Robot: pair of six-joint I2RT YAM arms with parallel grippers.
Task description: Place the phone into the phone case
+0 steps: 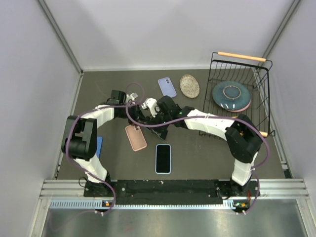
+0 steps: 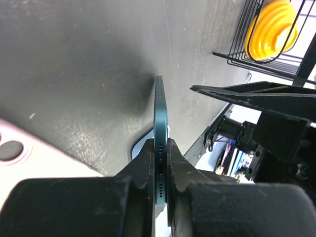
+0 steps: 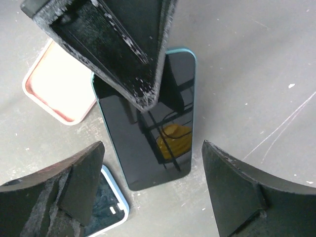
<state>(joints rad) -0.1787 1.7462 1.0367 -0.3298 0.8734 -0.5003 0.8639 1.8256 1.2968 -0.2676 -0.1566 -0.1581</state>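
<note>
Next, my left gripper will draw left in the top view from the crowded middle of the table toward the blue flat object, tilt up and release the phone (image 2: 159,118).
My left gripper (image 2: 160,168) is shut on the end of a teal-edged phone (image 2: 159,118) and holds it edge-on, its far end pointing down at the table. In the right wrist view the phone (image 3: 148,128) shows its black screen, with a left finger (image 3: 113,44) on its upper end. My right gripper (image 3: 153,148) is open, a finger on either side of the phone's lower end, not touching it. A light-blue-edged phone lies screen up near the front; it also shows in the right wrist view (image 3: 106,212). A pink case (image 1: 136,137) lies to its left.
A lavender case (image 1: 167,87) and a speckled oval dish (image 1: 189,85) lie at the back. A black wire rack (image 1: 261,98) holding a blue plate stands at the right. A blue flat object (image 1: 99,146) lies by the left arm. Both wrists (image 1: 153,111) crowd the table's middle.
</note>
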